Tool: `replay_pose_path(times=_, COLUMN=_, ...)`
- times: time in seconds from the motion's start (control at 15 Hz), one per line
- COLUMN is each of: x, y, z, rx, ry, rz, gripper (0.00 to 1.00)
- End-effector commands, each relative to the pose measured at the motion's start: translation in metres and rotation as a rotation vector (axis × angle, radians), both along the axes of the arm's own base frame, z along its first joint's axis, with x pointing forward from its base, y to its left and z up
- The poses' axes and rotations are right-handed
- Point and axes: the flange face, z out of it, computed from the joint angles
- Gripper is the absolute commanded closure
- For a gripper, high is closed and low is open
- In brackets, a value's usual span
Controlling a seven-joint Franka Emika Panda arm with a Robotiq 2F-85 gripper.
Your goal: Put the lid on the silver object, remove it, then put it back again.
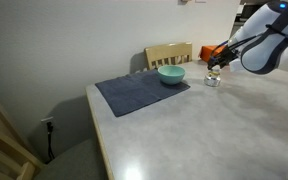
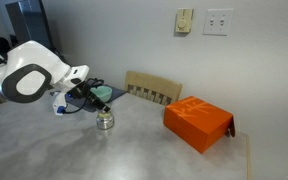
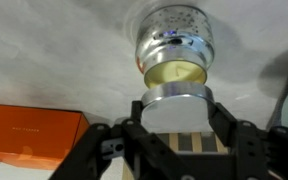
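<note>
The lid comes down onto the jar's uncovered opening (image 2: 105,112) (image 3: 175,72) next and my gripper releases it there, because the yellowish filling still shows between the lid and the jar's rim.
In the wrist view my gripper (image 3: 176,110) is shut on the lid (image 3: 174,102), a flat silvery disc clamped by its edges between the two black fingers. Just beyond it stands the silver object (image 3: 174,45), a small shiny jar with its mouth uncovered and a yellowish filling showing. The lid sits close to the jar's rim but off it. In both exterior views the gripper (image 1: 213,68) (image 2: 94,100) hovers right over the jar (image 1: 212,80) (image 2: 105,121) on the table.
A teal bowl (image 1: 171,74) rests on a dark blue mat (image 1: 139,94) near the jar. An orange box (image 2: 198,122) lies on the table beside it. A wooden chair (image 2: 154,90) stands at the table's far edge, against the wall.
</note>
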Motion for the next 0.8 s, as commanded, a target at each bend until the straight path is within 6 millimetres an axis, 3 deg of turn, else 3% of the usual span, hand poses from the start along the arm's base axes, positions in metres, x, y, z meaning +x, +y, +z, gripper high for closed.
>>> replay_pose_path(times=0.0, x=-0.005, y=-0.006, z=0.005, rx=0.023, ry=0.01, rz=-0.009, gripper=0.56)
replay_pose_path(times=0.73, x=-0.001, y=-0.002, z=-0.011, rx=0.055, ry=0.062, rz=-0.005, gripper=0.56)
